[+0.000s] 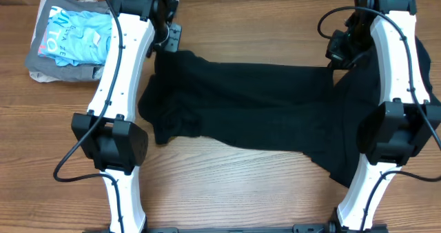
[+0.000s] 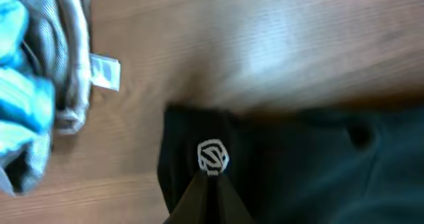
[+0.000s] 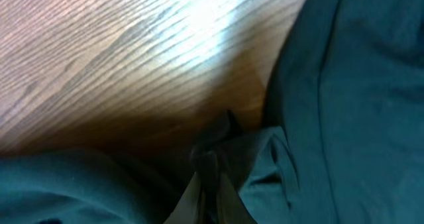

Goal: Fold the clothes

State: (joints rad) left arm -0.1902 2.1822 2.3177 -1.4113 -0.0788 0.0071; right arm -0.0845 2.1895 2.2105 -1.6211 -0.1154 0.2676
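Note:
My left gripper will next pull back and down to release the logo corner onto the garment's near part, as that cloth already lies spread on the tabletop.
A large black garment [image 1: 255, 109] lies spread across the table between my two arms. My left gripper [image 1: 167, 45] is at its far left corner; in the left wrist view the fingers [image 2: 211, 177] are shut on the black fabric [image 2: 298, 164] just below a small white logo [image 2: 212, 156]. My right gripper [image 1: 339, 54] is partway along the far edge, with more of the cloth to its right; in the right wrist view the fingers [image 3: 211, 177] are shut on a bunched fold of the black cloth [image 3: 351, 105]. More black fabric [image 1: 420, 67] lies under and behind the right arm.
A folded pile of grey and light blue clothes [image 1: 69, 40] sits at the far left corner of the wooden table [image 1: 241, 191]; it also shows in the left wrist view [image 2: 33, 85], close to the left gripper.

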